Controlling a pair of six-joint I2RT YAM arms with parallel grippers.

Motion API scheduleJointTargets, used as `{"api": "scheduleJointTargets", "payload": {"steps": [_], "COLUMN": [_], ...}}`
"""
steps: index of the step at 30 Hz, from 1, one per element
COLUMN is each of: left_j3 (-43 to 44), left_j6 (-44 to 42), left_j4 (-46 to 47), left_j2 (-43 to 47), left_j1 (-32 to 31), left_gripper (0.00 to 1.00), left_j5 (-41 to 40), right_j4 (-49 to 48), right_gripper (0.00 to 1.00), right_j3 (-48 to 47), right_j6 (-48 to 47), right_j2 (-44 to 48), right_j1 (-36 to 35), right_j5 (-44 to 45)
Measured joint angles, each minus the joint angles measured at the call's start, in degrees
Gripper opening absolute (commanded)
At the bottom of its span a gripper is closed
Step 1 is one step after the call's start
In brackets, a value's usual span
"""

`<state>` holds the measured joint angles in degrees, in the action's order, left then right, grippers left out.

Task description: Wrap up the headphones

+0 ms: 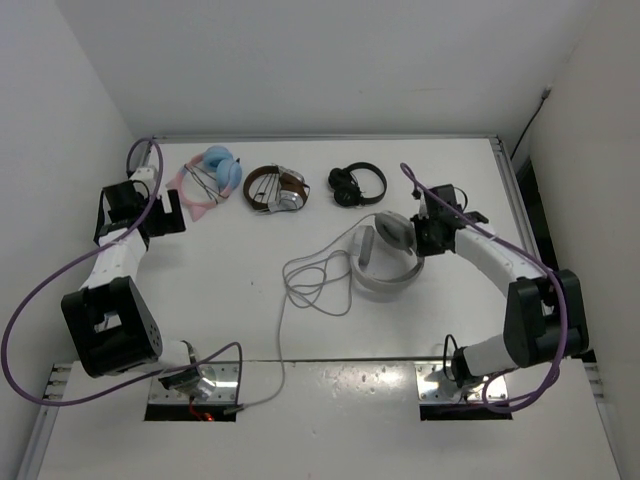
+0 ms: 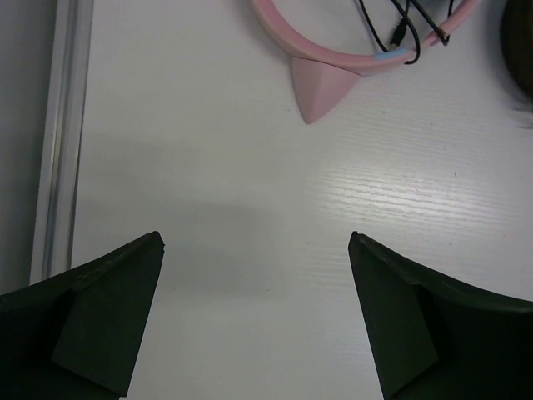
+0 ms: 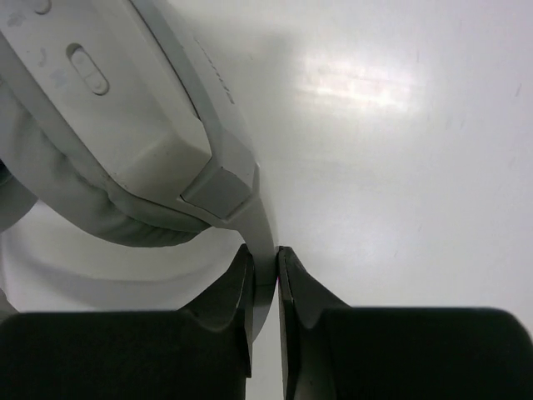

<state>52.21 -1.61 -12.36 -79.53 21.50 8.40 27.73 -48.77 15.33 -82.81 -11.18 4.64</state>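
My right gripper has the headband. Next it should turn the headband outward onto the clear spot on the bare table (image 1: 405,199) next to the small black pair and let it go.
The large white headphones (image 1: 385,258) lie at the table's centre right. Their thin grey cable (image 1: 310,285) loops to the left and trails down to the near edge. My right gripper (image 1: 428,228) is shut on the headband beside an ear cup. In the right wrist view the headphones (image 3: 125,125) fill the upper left, and the right gripper (image 3: 265,260) clamps the grey band between both fingers. My left gripper (image 1: 170,213) is open and empty at the far left. In the left wrist view the left gripper (image 2: 256,242) hovers over bare table.
A pink-and-blue pair (image 1: 210,178), a brown-and-silver pair (image 1: 277,188) and a small black pair (image 1: 356,183) lie in a row at the back. The pink band (image 2: 333,62) with a pointed ear shows in the left wrist view. The table's left rail (image 2: 62,142) is close by.
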Motion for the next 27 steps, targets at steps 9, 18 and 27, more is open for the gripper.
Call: {"api": "scheduleJointTargets", "payload": {"steps": [9, 18, 27], "left_j3": [1.05, 1.66, 2.64], "left_j6": [-2.25, -5.22, -7.04], "left_j4": [-0.48, -2.1, -3.93], "left_j2": [-3.52, -4.63, -5.05], "left_j1": [0.0, 0.0, 0.0], "left_gripper": [0.99, 0.99, 0.99], "left_j5": [6.6, 15.1, 19.89], "right_j4": [-5.95, -10.95, -16.13], "right_gripper": [0.0, 0.0, 0.48], "right_j3": [-2.05, -5.29, -17.33], "right_j6": [-34.6, -67.25, -82.64], "right_j2": [-2.25, -12.39, -23.69], "right_j1": [4.33, 10.82, 9.16], "right_j5": [-12.35, -25.77, -29.83]}}
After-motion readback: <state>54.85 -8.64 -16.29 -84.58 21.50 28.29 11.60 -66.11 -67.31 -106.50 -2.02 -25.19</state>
